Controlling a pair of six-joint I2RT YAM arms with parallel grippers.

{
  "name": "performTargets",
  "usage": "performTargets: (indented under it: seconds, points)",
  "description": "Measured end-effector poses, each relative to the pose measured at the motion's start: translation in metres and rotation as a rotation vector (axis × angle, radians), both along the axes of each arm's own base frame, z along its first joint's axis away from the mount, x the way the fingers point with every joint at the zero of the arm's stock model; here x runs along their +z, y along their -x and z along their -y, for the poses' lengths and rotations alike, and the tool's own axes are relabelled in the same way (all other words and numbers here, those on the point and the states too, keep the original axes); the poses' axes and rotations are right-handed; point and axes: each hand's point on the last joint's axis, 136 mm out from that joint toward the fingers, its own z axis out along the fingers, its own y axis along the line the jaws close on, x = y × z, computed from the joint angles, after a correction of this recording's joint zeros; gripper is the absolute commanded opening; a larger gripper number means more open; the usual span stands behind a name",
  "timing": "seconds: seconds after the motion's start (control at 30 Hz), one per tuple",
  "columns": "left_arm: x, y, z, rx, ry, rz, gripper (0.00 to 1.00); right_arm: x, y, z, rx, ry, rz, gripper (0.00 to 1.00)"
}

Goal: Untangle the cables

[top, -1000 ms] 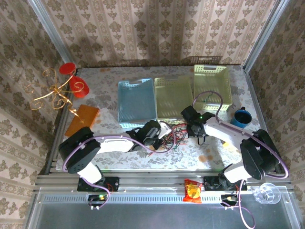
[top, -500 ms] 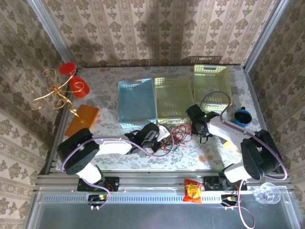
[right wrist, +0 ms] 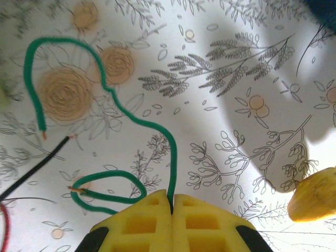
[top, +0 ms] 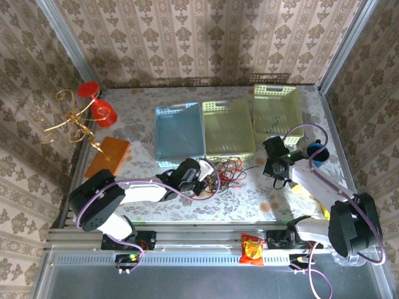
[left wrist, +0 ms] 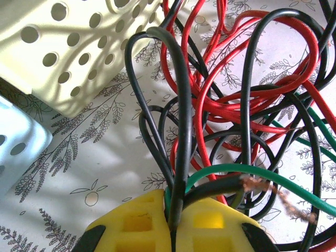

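Observation:
The yellow-green basket has green wire in it. My right gripper will next carry the single green cable [right wrist: 113,102] outward over the inside of the basket, then let go of it.
The cables [top: 225,172] lie in a tangle of red, black and green wires on the floral table, in front of the baskets. My left gripper [top: 201,172] is at the tangle's left edge. In the left wrist view it [left wrist: 176,212] is shut on a few black cables [left wrist: 182,121] and a green one [left wrist: 247,170], with red loops [left wrist: 220,100] beyond. My right gripper [top: 277,175] is off to the right of the tangle. In the right wrist view it [right wrist: 172,202] is shut on a single green cable [right wrist: 113,102] that trails over the table.
A blue basket [top: 179,131] and two yellow-green baskets [top: 228,128] [top: 277,111] stand behind the tangle. A blue mug [top: 317,151] is behind my right arm. A yellow object [right wrist: 315,202] lies close to the right fingers. An orange block [top: 107,156] and a gold stand [top: 72,118] are at the left.
My right gripper has moved right, away from the tangle, drawing the green cable with it. My left gripper has shifted slightly left while holding its cables.

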Motion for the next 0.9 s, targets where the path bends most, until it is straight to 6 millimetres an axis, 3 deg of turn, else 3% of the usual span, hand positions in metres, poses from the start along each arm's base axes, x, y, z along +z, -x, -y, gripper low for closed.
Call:
performTargets:
  seconds: [0.37, 0.43, 0.5, 0.6, 0.67, 0.77, 0.83, 0.9]
  points:
    - [0.0, -0.001, 0.0, 0.001, 0.002, 0.001, 0.0, 0.049, -0.02, 0.003, 0.038, -0.044, 0.186, 0.0]
    - [0.0, -0.001, 0.0, 0.003, 0.003, 0.001, 0.0, 0.069, -0.038, 0.006, 0.024, -0.053, 0.232, 0.0]
    - [0.0, -0.002, -0.001, 0.004, 0.002, 0.0, 0.0, 0.091, -0.066, 0.014, -0.008, -0.057, 0.283, 0.0]
    - [0.0, -0.001, 0.0, 0.004, 0.003, 0.0, 0.0, 0.108, -0.117, 0.024, -0.057, -0.056, 0.327, 0.01]
    - [0.0, -0.002, 0.0, 0.004, 0.003, 0.0, 0.0, 0.101, -0.15, 0.029, -0.08, -0.06, 0.315, 0.01]
    - [0.001, -0.002, 0.0, 0.004, 0.004, 0.0, 0.0, 0.07, -0.19, 0.038, -0.119, -0.087, 0.256, 0.06]
    - [0.001, -0.002, 0.0, 0.004, 0.004, 0.001, 0.0, 0.044, -0.203, 0.041, -0.142, -0.112, 0.21, 0.25]
    - [0.001, -0.002, 0.0, 0.009, 0.003, 0.001, 0.0, 0.023, -0.202, 0.043, -0.159, -0.131, 0.162, 0.39]
